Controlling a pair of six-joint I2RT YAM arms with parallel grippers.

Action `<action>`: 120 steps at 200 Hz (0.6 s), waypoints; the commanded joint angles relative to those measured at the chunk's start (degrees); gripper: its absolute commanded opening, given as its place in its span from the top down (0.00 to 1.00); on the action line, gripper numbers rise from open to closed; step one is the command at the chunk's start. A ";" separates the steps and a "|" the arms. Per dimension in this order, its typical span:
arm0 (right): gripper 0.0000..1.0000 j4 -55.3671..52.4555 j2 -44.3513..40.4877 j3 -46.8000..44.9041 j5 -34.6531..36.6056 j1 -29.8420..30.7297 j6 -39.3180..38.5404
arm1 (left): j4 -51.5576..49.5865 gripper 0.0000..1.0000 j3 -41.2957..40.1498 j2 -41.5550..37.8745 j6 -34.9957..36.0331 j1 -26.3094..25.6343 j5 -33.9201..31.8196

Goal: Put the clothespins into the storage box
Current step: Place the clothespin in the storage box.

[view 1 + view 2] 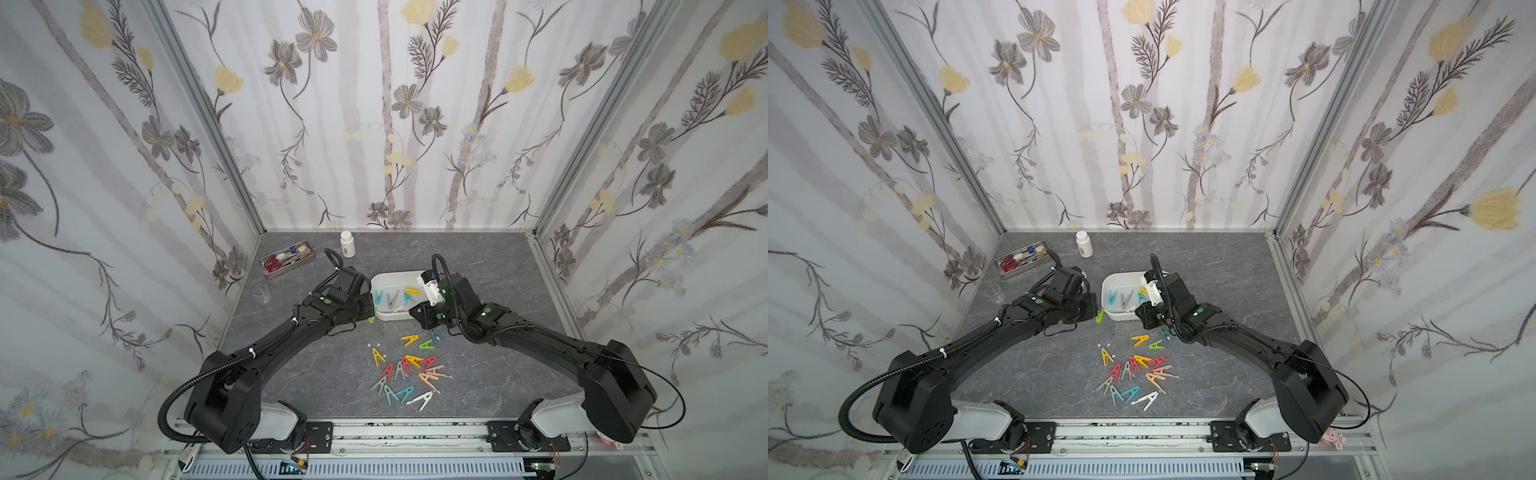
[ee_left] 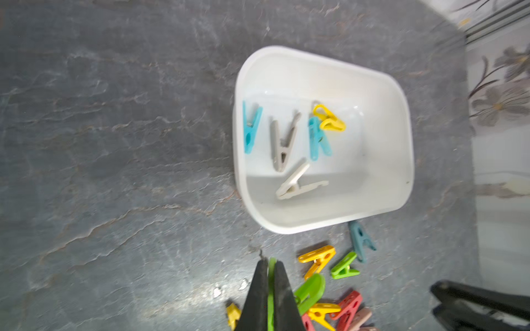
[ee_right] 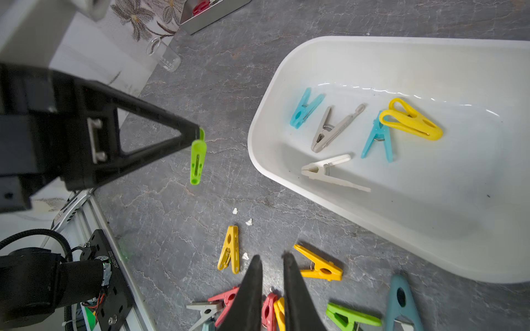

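The bottom of the storage box is bare past the yellow clothespin, so my left gripper next needs to go outward over the storage box (image 1: 392, 316) and down there to release the green one.
My left gripper (image 2: 271, 260) is shut on a green clothespin (image 3: 198, 160). The pin hangs from its tips (image 3: 198, 133) above the table, just off the near left corner of the white storage box (image 1: 392, 316). In both top views the green pin (image 1: 1099, 316) shows beside that corner. Inside the box (image 2: 315, 57) lie several clothespins: two teal, one grey (image 2: 282, 143), one yellow, one white. A loose pile of clothespins (image 1: 409, 370) lies on the table in front of the box. My right gripper (image 3: 271, 256) hovers over the pile's far edge, slightly open and holding nothing.
A grey metal tray of tools (image 1: 286, 257) sits at the back left, with a white bottle (image 1: 347, 244) next to it. A clear glass beaker (image 1: 262, 293) stands near the left wall. Small white crumbs (image 1: 376, 345) lie between the box and the pile.
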 commanded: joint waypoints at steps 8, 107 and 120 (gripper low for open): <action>0.83 -5.32 -4.08 -1.28 2.43 0.27 0.23 | 5.90 0.93 4.38 3.00 -1.65 0.05 1.65; 0.82 -12.42 -13.62 -9.87 6.86 1.24 4.05 | 7.00 0.93 21.93 24.33 2.77 -2.38 -2.08; 0.82 -12.50 -14.11 -10.66 6.97 1.24 4.44 | 7.05 0.93 23.78 27.05 2.77 -2.56 -2.03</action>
